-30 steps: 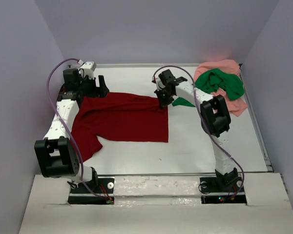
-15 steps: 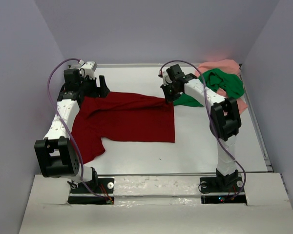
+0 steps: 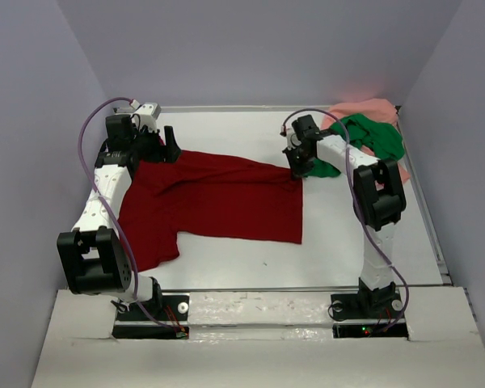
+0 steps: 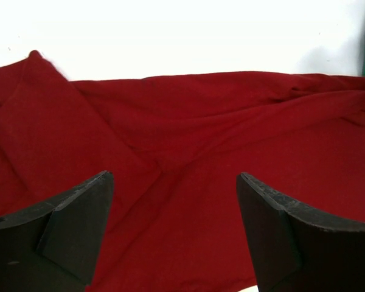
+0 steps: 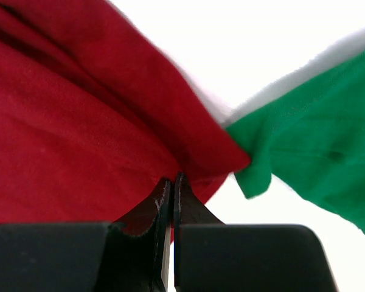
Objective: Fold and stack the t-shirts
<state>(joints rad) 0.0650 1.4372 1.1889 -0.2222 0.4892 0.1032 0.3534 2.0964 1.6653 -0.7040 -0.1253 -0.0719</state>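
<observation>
I need to drag the red t-shirt's corner to the right in the top view with my right gripper, to the green t-shirt's edge, so that the red t-shirt is centered, and then release it.
The dark red t-shirt [image 3: 218,202] lies spread across the middle of the table, and fills the left wrist view [image 4: 188,146]. My right gripper [image 3: 296,170] is shut on its far right corner [image 5: 188,152], next to the green t-shirt [image 3: 372,136]. An edge of that green shirt [image 5: 316,146] shows just right of the pinched corner. The salmon pink t-shirt [image 3: 370,108] lies under the green one at the back right. My left gripper [image 3: 163,150] hovers open over the red shirt's far left edge, its fingers [image 4: 79,225] wide apart with nothing between them.
The white table [image 3: 226,125] is walled at the back and both sides. A raised ledge [image 3: 259,311] with the arm bases runs along the near edge. The left arm's purple cable [image 3: 87,133] loops up beside the left wall.
My right gripper has pulled the red shirt's far right corner rightwards toward the green shirt, stretching the cloth wider. The left arm has stayed still.
</observation>
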